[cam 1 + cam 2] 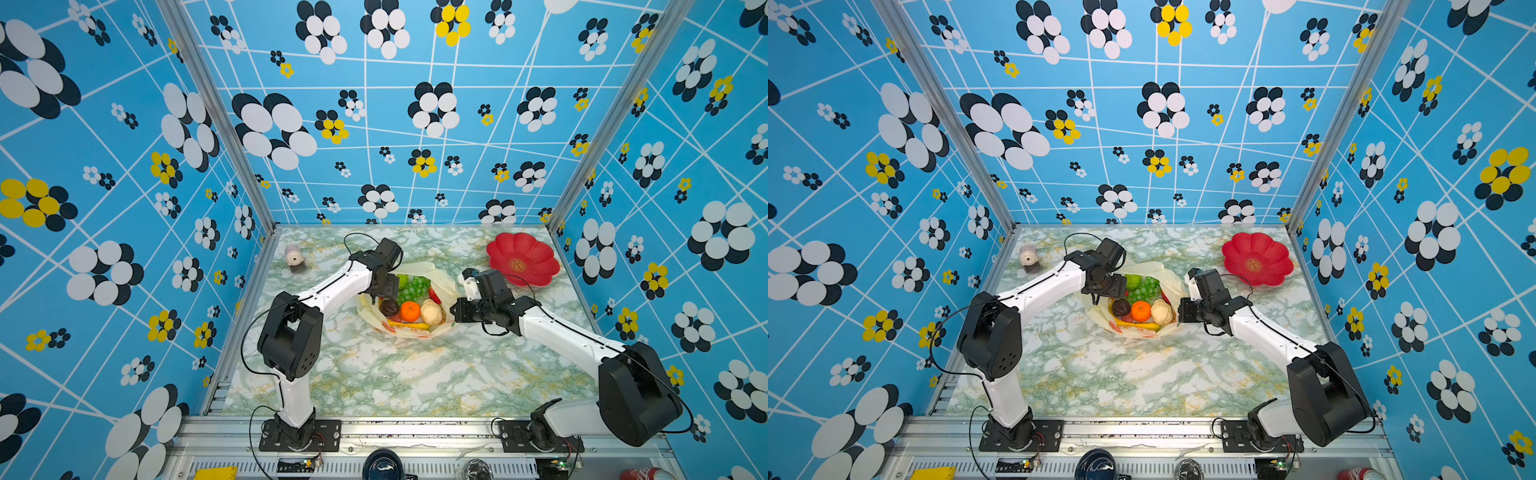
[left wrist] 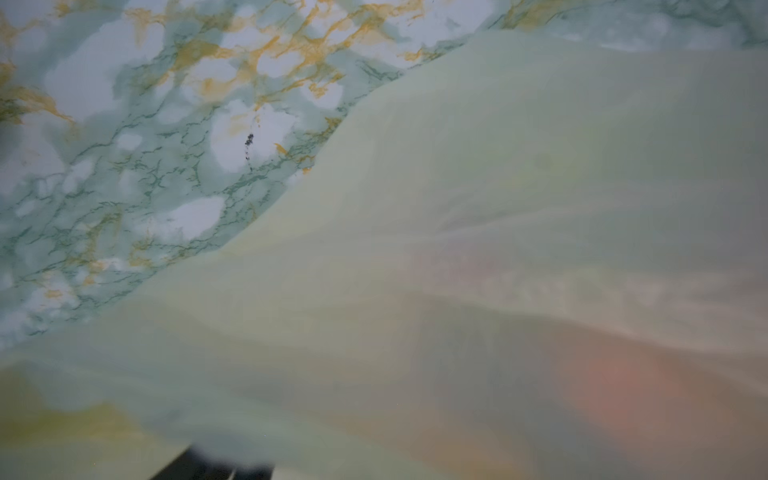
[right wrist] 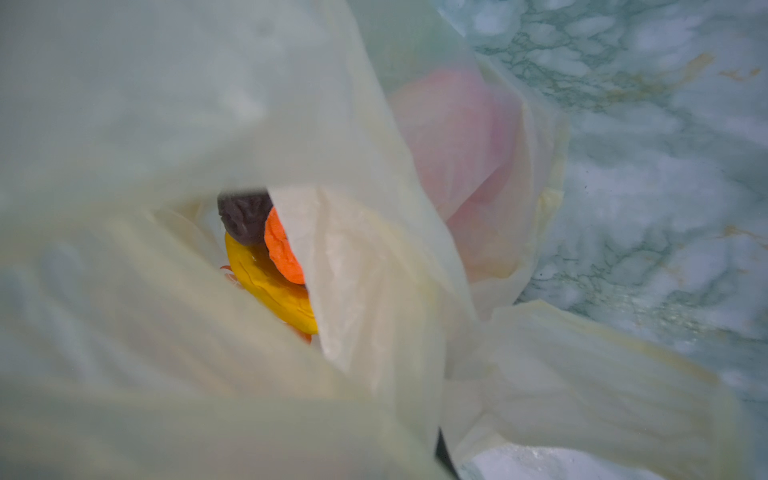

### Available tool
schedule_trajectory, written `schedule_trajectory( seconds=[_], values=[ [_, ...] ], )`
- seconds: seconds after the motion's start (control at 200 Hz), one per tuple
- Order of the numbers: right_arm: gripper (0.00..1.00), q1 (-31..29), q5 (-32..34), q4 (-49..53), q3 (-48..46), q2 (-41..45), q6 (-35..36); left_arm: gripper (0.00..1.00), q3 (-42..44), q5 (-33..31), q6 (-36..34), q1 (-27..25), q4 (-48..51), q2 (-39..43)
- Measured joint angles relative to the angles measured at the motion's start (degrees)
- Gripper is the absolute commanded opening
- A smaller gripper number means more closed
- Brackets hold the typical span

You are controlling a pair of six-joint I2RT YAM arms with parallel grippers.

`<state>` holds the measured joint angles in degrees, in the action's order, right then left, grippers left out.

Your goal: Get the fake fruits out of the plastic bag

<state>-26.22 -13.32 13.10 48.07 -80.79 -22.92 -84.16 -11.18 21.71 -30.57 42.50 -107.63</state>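
The bag's opposite rim is already held by my right gripper, so I will move my left gripper back onto the bag's rim beside the brown piece (image 1: 389, 307) and close there.
The plastic bag (image 1: 441, 277) lies open mid-table, seen in both top views (image 1: 1173, 276). Inside it are the fake fruits: green grapes (image 1: 413, 286), a dark brown piece (image 1: 389, 307), an orange (image 1: 410, 311), a cream bulb (image 1: 431, 312) and a banana (image 1: 409, 325). My left gripper (image 1: 376, 296) hangs at the bag's left rim; bag film (image 2: 498, 208) covers its wrist view and partly hides the jaws. My right gripper (image 1: 454, 311) is shut on the bag's right rim. Its wrist view looks through a gap in the film (image 3: 166, 124) at the brown piece (image 3: 245, 220), orange (image 3: 282, 253) and banana (image 3: 270, 291).
A red flower-shaped plate (image 1: 523, 259) sits at the back right of the marble table (image 1: 415, 382). A small pale jar-like object (image 1: 294, 257) lies at the back left. Patterned walls close in three sides.
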Motion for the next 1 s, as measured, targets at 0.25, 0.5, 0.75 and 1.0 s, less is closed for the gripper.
schedule_trajectory(
  seconds=[0.25,0.5,0.75,1.0],
  values=[
    [0.0,3.0,0.0,0.0,0.1,0.8,-1.9,0.31,2.8,-2.2,-0.4,-0.6,0.6,-1.2],
    [0.0,10.9,-4.7,-0.1,2.2,0.2,-5.4,0.0,12.6,-2.9,-2.6,-0.5,-4.7,5.9],
    [0.0,17.4,-12.3,-1.4,3.1,-5.1,-10.2,0.0,26.9,5.8,-1.9,5.2,-19.3,25.2],
    [0.32,13.6,-8.3,1.7,4.6,-5.8,-7.7,0.0,31.3,10.2,-1.4,6.4,-24.4,31.5]
  ],
)
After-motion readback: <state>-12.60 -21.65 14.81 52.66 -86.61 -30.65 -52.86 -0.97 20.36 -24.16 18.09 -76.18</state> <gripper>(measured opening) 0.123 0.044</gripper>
